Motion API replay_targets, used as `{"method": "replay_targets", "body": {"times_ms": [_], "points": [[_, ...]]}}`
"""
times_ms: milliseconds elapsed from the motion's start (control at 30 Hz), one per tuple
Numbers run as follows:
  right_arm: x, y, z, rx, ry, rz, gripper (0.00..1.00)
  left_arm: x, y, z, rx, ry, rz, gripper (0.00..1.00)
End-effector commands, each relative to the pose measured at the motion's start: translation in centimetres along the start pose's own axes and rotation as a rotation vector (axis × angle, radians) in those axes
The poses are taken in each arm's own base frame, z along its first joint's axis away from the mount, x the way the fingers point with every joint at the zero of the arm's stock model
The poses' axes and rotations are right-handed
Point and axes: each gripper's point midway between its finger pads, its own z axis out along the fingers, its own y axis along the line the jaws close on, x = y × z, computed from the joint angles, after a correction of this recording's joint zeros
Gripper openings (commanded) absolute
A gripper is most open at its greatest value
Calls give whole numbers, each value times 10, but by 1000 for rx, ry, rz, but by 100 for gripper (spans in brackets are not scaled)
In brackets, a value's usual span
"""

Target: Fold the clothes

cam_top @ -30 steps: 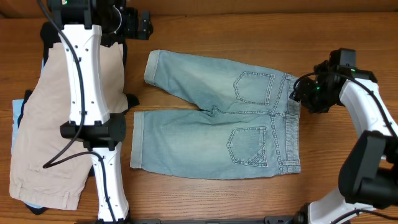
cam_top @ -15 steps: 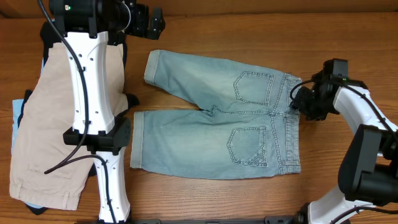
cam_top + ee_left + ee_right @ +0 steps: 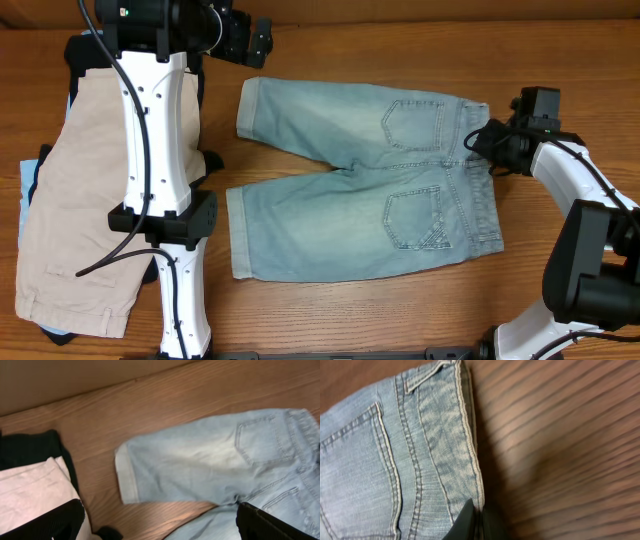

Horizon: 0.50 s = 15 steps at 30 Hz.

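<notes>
Next, my left gripper needs to draw its open fingers back and lower them astride the near corner of the nearer leg's cuff [image 3: 243, 271], since it lies back and below.
The faded light-blue denim shorts [image 3: 350, 190] lie flat on the wooden table, back pockets up, waistband to the right, cuffed legs to the left. My right gripper [image 3: 483, 140] is shut on the upper end of the waistband; the right wrist view shows its fingers [image 3: 470, 522] pinched on the waistband edge of the shorts [image 3: 395, 460]. My left gripper [image 3: 262, 40] hovers open and empty beyond the upper leg's cuff. In the left wrist view it [image 3: 160, 530] has its jaws wide apart above the shorts [image 3: 200, 460].
Beige shorts [image 3: 70, 200] lie at the left on black [image 3: 30, 447] and pale-blue [image 3: 27, 185] pieces. The left arm's white links [image 3: 155, 130] reach over that pile. A tan wall [image 3: 75, 380] runs along the table's back edge.
My right gripper has closed on the waistband and dragged the shorts to the right and slightly back. My left gripper has shifted a little to the right.
</notes>
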Motion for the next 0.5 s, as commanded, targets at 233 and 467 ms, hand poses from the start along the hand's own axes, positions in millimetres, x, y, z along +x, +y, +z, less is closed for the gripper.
{"method": "replay_targets", "body": {"times_ms": [233,467], "points": [[-62,30,-93,-28,-130,35,65,-4,13,-34,-127,-54,-151,100],[-65,55,-232,-95,-189,32,100,-12,-9,-99,-114,-190,-233,100]]}}
